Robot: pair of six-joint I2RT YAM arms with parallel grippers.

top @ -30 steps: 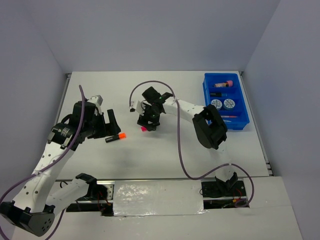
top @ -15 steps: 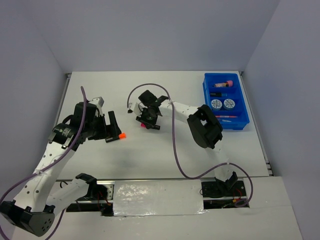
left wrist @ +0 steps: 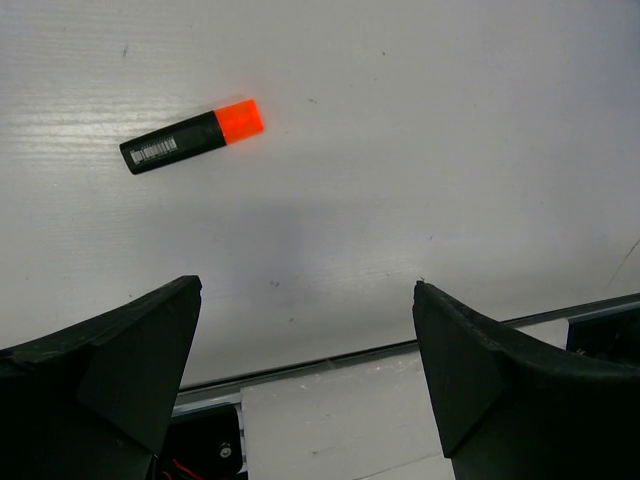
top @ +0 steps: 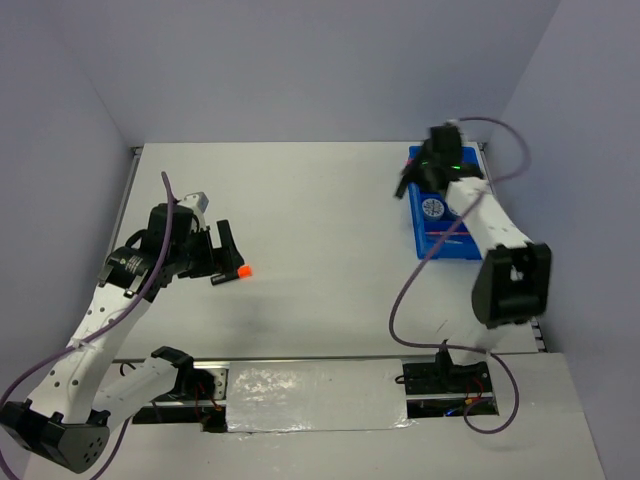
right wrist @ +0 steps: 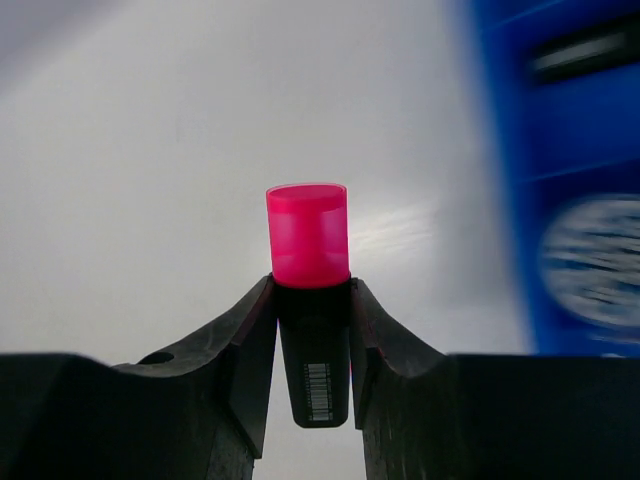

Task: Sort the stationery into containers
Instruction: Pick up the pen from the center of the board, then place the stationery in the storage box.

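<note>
The robot's right gripper will first swing to the right in the top view, turning and lowering into the tray's compartment beside the disc, because a black body lies there.
My right gripper is shut on a black highlighter with a pink cap, cap pointing away from the wrist. It hangs in the air by the left edge of the blue compartment tray, where a blue-white patterned disc lies, blurred. In the top view the right gripper is at the tray's far left corner, and one disc shows. My left gripper is open and empty above the table. The orange-capped black highlighter lies flat beyond it, and it shows by the left gripper in the top view.
The right arm and its purple cable cross over the tray and hide much of its contents. Blue-grey walls close the table at the back and sides. The metal rail and arm bases run along the near edge.
My right arm has swung from the table's middle over to the blue tray at the far right, carrying the pink-capped highlighter. The left arm has hardly moved.
</note>
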